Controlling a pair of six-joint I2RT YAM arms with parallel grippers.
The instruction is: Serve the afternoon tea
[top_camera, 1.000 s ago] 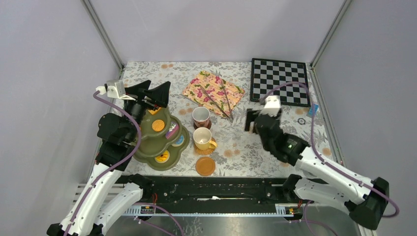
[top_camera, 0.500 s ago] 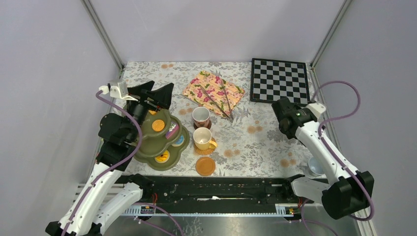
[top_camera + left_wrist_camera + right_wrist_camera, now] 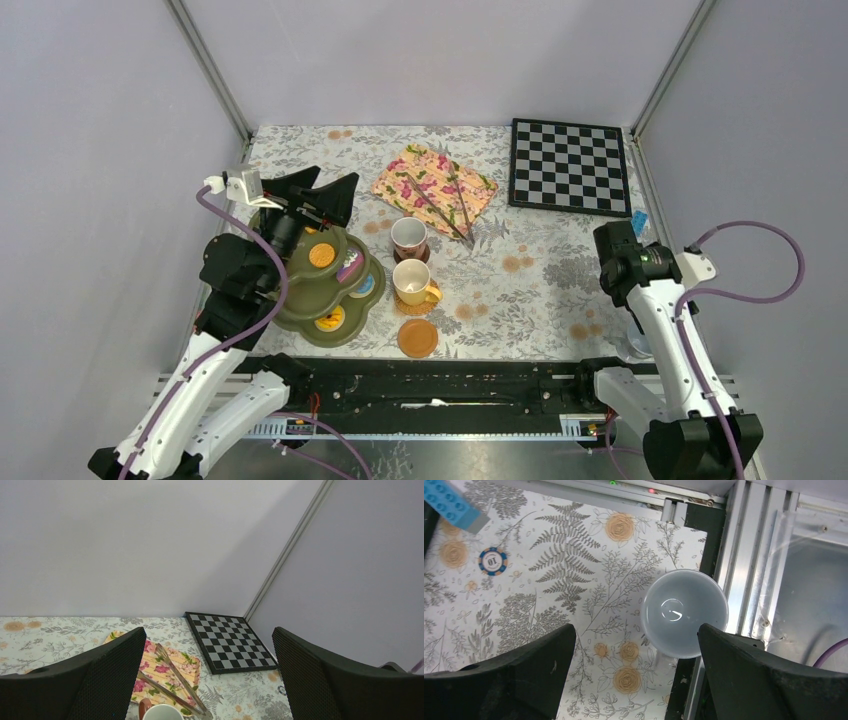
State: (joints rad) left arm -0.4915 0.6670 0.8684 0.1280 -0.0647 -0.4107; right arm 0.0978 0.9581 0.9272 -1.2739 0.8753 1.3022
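I need to lower my right gripper next so that it sits astride the mug's far edge with one finger inside, because the pale blue mug's open rim faces up.
The olive-green three-tier stand (image 3: 300, 300) sits at the near left with toy pastries (image 3: 321, 255) on its tiers. Above its back edge my left gripper (image 3: 328, 180) hangs open and empty, facing the table's far side (image 3: 208, 630). A brownish-pink mug (image 3: 408, 238) and a yellow mug (image 3: 412, 282) stand on coasters mid-table; an orange coaster (image 3: 418, 338) lies bare in front. The pale blue mug (image 3: 685, 612) stands upright at the table's near right edge. My right gripper (image 3: 636, 627) hovers open above it, the mug nearer the right finger and untouched.
A chessboard (image 3: 568, 165) lies at the far right. Metal tongs (image 3: 440, 208) rest on a floral mat (image 3: 433, 172) at the far middle. A blue brick (image 3: 454, 505) and a poker chip (image 3: 492, 561) lie near the mug. A metal rail (image 3: 744, 555) runs along the table edge.
My right arm has swung from mid-table to the near right edge, over the pale blue mug, and its jaws have opened wider. The left arm has barely shifted.
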